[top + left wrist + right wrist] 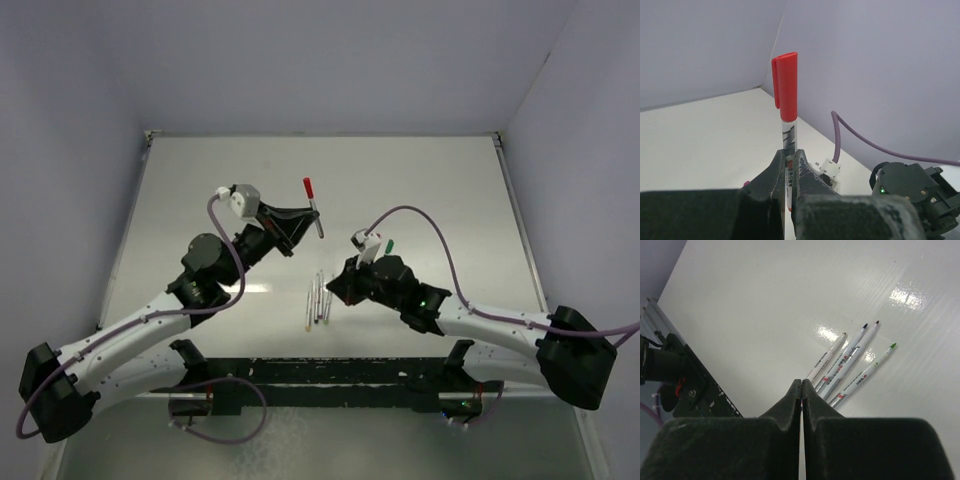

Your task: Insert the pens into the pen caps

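Observation:
My left gripper lowers and tilts down and to the left in the top view next, onto bare tabletop, and releases the pale pen, since its red cap is on.
My left gripper is shut on a pale pen barrel with the red cap on its upper end, held above the table; the capped pen also shows in the top view. My right gripper is shut and empty, just above the near ends of several uncapped pens lying side by side. A green cap lies beside the right wrist. A bit of a magenta cap peeks past my left finger. The other caps are out of view.
The white table is walled on three sides. The black arm mounting rail runs along the near edge. The right arm's purple cable arcs over the table's right half.

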Controlling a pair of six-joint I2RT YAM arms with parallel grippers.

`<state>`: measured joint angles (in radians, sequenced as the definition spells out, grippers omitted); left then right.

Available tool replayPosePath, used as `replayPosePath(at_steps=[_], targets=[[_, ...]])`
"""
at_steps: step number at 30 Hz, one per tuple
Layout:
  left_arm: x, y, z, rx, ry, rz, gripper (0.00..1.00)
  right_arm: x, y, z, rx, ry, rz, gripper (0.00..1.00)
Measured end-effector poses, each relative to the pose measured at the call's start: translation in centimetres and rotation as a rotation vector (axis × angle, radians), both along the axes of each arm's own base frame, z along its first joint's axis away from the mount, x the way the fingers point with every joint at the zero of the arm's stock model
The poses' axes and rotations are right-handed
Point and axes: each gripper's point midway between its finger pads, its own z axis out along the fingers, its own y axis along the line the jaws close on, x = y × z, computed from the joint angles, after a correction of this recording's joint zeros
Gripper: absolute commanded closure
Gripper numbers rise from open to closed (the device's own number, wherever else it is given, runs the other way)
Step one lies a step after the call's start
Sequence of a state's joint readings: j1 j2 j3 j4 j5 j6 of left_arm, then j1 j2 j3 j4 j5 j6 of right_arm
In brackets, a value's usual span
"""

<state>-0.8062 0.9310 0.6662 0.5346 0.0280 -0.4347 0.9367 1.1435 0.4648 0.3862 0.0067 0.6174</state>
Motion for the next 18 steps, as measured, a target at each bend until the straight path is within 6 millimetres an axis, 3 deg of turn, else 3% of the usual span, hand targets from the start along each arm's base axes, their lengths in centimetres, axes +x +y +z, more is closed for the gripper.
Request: replayPosePath(at_steps=[2, 6, 10, 13, 18], targets=[[0.0, 0.3, 0.2, -0.003, -0.005, 0.012, 1.0, 0.0, -0.2, 0.7, 0.011, -0.012, -0.006, 0.97], [0.2, 0.9, -0.2, 0.016, -0.003, 0.041, 1.0, 0.3, -0.9, 2.1, 0.027, -0.048, -0.038, 0.72], [-0.1, 2.0, -0.4, 0.037, -0.019, 0.075, 1.0, 0.5, -2.0, 2.5, 0.011, -0.061, -0.076, 0.37], [0.1, 2.8, -0.4, 0.054, -0.023, 0.114, 1.0, 0.8, -3.1, 2.7, -0.008, -0.071, -0.124, 0.01], [2.7, 3.8, -3.9, 0.187, 0.077, 0.222, 1.0, 1.9, -5.5, 2.8, -0.063, -0.092, -0.249, 0.0]])
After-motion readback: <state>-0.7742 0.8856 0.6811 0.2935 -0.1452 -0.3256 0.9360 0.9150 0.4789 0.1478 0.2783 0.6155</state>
